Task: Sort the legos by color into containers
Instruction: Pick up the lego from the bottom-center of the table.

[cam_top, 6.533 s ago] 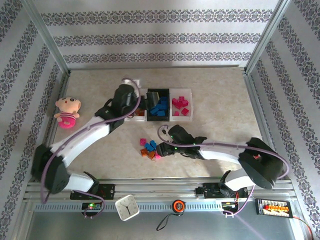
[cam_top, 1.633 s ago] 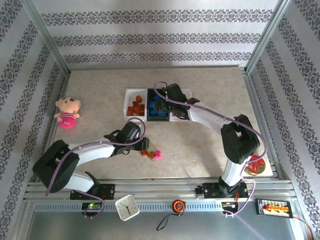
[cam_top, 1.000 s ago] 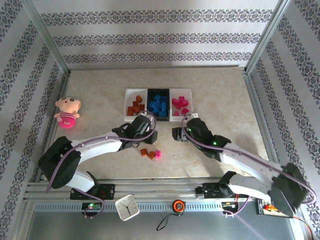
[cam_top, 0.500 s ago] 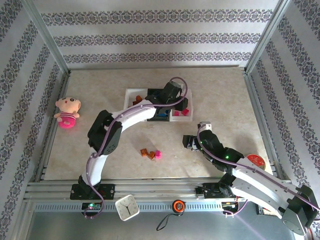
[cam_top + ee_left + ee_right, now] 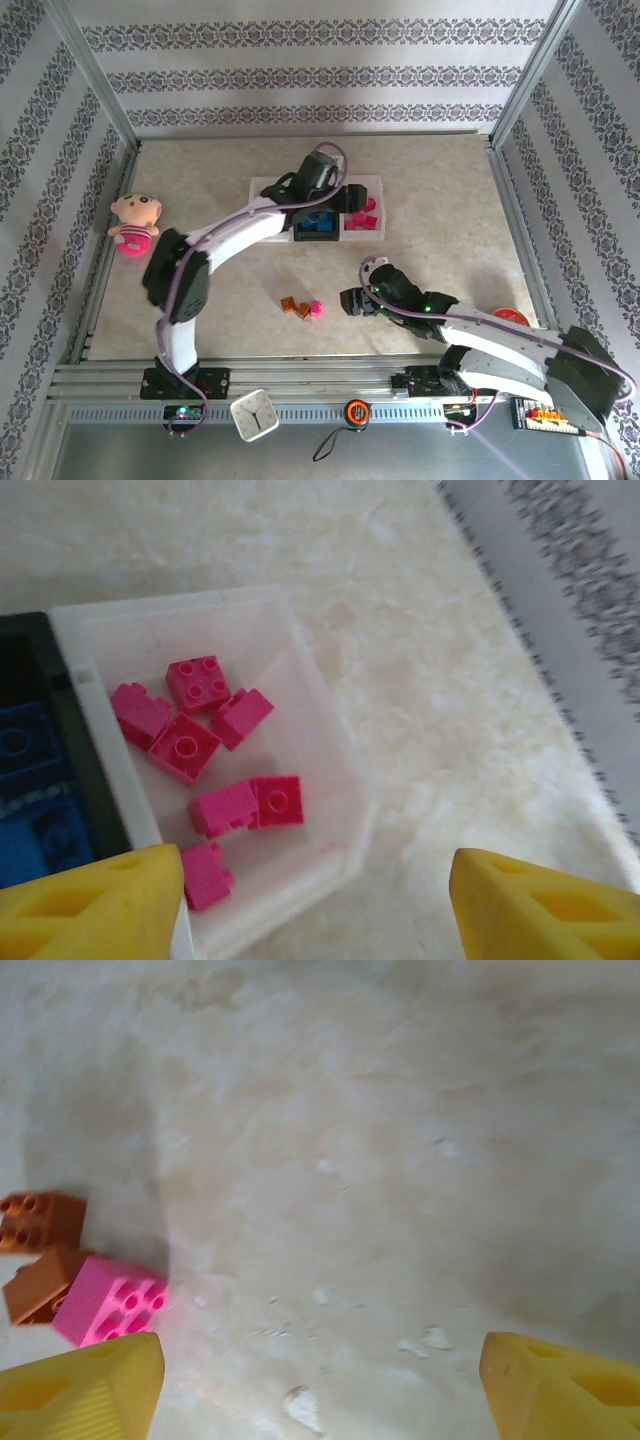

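Next, my right gripper shifts sideways toward the orange-brown legos, then moves down and closes around the pink lego.
The containers sit mid-table: a white tray [image 5: 262, 190] partly under my left arm, a black tray [image 5: 316, 236] with blue legos [image 5: 318, 222], and a white tray [image 5: 379, 212] with several pink legos [image 5: 364, 219]. My left gripper [image 5: 346, 196] hovers open over that pink tray [image 5: 326, 720], nothing between its yellow fingers [image 5: 95, 900]; pink legos [image 5: 196, 686] lie below. Two orange-brown legos [image 5: 291, 305] and one pink lego [image 5: 316, 309] lie loose on the table. My right gripper [image 5: 349, 300] stands open and empty just right of them; the pink lego [image 5: 108, 1303] and orange-brown ones [image 5: 41, 1220] are beside its left finger.
A pink plush doll [image 5: 134, 225] lies at the table's left edge. A red round object [image 5: 511, 318] sits at the right, near my right arm. A clock [image 5: 254, 414] and a tape measure [image 5: 355, 410] rest on the front rail.
My left gripper, shut half a second ago, has opened over the pink tray. My right arm has swung left toward the loose legos, its jaws still open.
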`<state>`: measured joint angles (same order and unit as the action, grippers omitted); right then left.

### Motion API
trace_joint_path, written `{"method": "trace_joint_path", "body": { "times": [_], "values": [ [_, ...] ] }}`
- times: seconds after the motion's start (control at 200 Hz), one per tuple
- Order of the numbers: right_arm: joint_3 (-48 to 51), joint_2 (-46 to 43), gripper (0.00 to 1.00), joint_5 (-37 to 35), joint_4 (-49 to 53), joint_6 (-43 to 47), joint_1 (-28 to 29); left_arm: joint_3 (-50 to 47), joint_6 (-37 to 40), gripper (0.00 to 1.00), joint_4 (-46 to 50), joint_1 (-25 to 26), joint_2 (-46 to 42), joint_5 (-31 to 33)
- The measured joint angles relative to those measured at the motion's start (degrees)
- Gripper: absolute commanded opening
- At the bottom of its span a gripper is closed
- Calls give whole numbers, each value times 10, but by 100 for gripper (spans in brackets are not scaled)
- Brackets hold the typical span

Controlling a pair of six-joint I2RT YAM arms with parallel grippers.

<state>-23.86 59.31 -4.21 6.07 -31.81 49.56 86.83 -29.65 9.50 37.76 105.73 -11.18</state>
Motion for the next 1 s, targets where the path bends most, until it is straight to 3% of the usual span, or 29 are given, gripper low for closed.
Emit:
{"method": "trace_joint_path", "body": {
  "times": [0.23, 0.465, 0.675, 0.999],
  "values": [
    [-68, 150, 77, 78, -38, 59, 52, -264, -10, 76, -71, 0, -287, 5],
    [-115, 247, 73, 97, -43, 100, 77, -491, -42, 80, -35, 0, -487, 34],
    [-139, 284, 71, 96, -42, 112, 81, -562, -69, 84, 7, 0, -620, 61],
    [-174, 311, 47, 97, -37, 126, 81, -603, -90, 95, 47, 0, -668, 85]
  ]
}}
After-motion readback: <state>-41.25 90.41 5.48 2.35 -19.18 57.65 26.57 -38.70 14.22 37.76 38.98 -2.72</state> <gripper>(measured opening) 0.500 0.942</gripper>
